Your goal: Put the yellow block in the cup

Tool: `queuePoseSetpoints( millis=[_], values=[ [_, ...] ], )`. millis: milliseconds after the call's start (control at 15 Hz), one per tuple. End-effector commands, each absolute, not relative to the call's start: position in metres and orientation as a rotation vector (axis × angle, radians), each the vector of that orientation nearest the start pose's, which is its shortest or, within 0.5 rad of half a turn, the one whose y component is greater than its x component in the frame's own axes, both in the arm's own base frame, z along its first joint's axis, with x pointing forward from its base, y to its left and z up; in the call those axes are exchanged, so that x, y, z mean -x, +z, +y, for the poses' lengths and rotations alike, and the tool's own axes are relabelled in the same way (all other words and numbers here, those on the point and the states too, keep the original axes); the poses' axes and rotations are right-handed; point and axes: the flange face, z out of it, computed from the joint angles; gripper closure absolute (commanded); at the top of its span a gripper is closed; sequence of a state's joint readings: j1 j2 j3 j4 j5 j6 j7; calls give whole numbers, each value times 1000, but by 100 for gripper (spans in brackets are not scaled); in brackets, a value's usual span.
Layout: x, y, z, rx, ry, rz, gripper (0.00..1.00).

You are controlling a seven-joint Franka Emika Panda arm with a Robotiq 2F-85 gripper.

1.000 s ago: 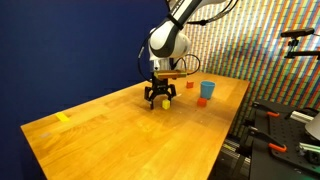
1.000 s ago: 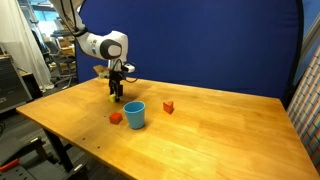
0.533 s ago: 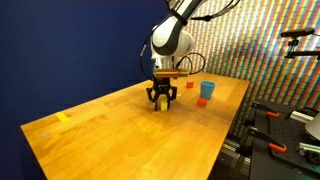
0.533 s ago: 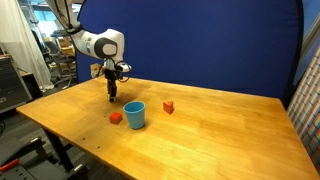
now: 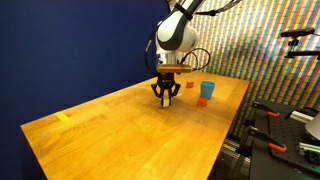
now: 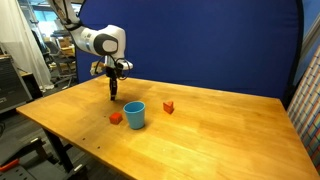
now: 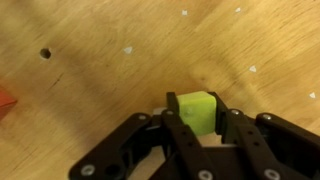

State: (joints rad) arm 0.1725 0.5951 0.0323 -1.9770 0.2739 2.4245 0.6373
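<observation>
My gripper rises next, then moves over the light-blue cup (image 5: 206, 90) to release the block, because the cup's rim stands higher than the block.
In the wrist view the yellow block (image 7: 196, 110), a small bright cube, sits squeezed between the two black fingers of my gripper (image 7: 197, 116), which is shut on it just over the wooden table. In both exterior views the gripper (image 5: 164, 97) (image 6: 113, 93) points straight down at the tabletop; the block is plainly visible between the fingers in the first and hidden in the second. The light-blue cup (image 5: 206, 90) (image 6: 134, 115) stands upright on the table, a short way from the gripper and apart from it.
Two small red blocks (image 6: 116, 117) (image 6: 168, 107) lie either side of the cup; one shows at the wrist view's edge (image 7: 5, 98). A yellow tape strip (image 5: 63, 118) lies far along the table (image 5: 120, 140). Equipment stands past the table edge (image 5: 285, 125).
The jaws stood wide open around the block a second ago and have closed onto it. The arm has shifted a little to the right in exterior view 1.
</observation>
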Motion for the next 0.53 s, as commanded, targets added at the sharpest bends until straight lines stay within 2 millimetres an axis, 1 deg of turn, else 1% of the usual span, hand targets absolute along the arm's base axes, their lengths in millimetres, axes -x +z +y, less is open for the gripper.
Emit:
queuePoseSetpoints(
  millis=[0, 267, 333, 467],
  values=[
    [-563, 202, 81, 2771, 239, 1076, 89],
    [-545, 249, 39, 2678, 155, 1219, 89],
    [-539, 258, 30, 2649, 136, 1258, 89],
    [-525, 268, 13, 2586, 114, 1348, 89]
  ],
)
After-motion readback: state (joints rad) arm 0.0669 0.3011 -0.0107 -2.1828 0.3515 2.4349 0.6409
